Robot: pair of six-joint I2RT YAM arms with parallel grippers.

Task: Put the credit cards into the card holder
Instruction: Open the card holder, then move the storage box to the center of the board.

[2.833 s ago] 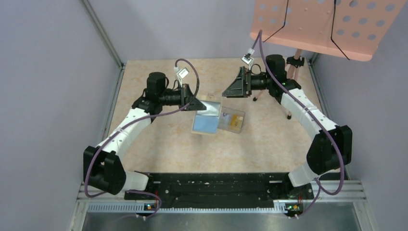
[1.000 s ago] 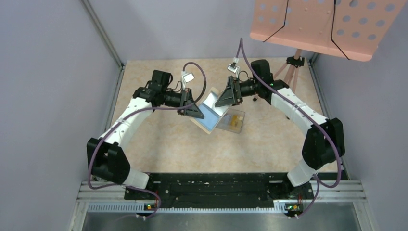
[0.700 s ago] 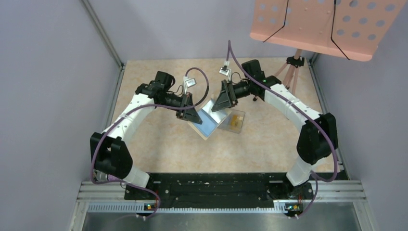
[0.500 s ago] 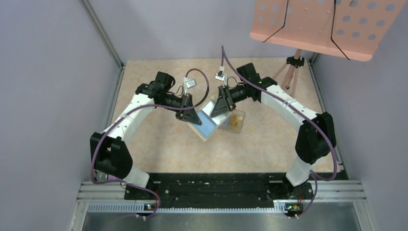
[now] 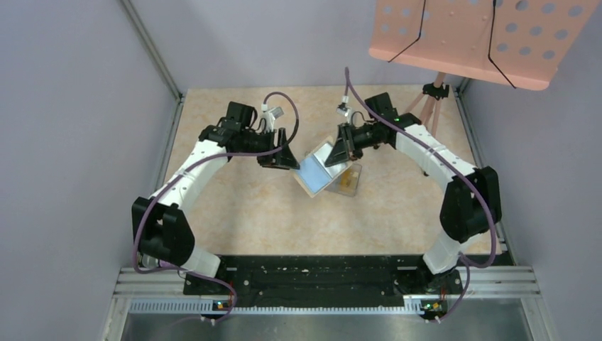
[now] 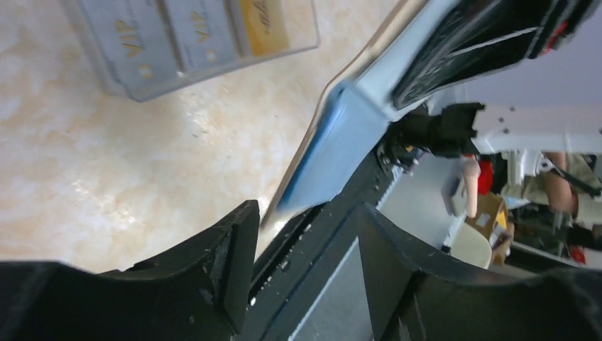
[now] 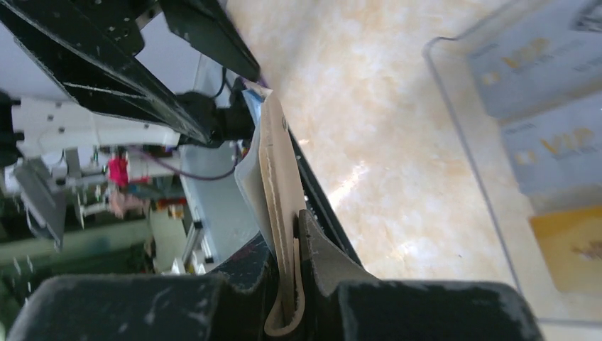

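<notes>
My left gripper lowers onto the tray's thin end (image 6: 91,48) beside the silvery-grey cards next, since the clear tray holds the credit cards.
The card holder (image 5: 316,170), tan outside with blue-grey lining, hangs open and tilted above the table. My right gripper (image 5: 340,152) is shut on its tan edge (image 7: 278,186), which sits pinched between the jaws. My left gripper (image 5: 286,158) stands open just left of the holder, touching nothing. In the left wrist view the blue lining (image 6: 334,138) reaches toward the gap of that gripper (image 6: 305,266). The credit cards, silvery-grey (image 6: 181,32) and one yellow-orange (image 7: 571,249), lie in a clear tray (image 5: 348,179) under the holder's right side.
A peach perforated board (image 5: 483,35) on a thin tripod (image 5: 426,106) stands at the back right. Grey walls close in the beige table (image 5: 234,213) on the left, the right and the back. A black rail (image 5: 312,273) runs along the near edge.
My right gripper has shut on the card holder's edge and holds it up. My left gripper has opened and let go of the holder.
</notes>
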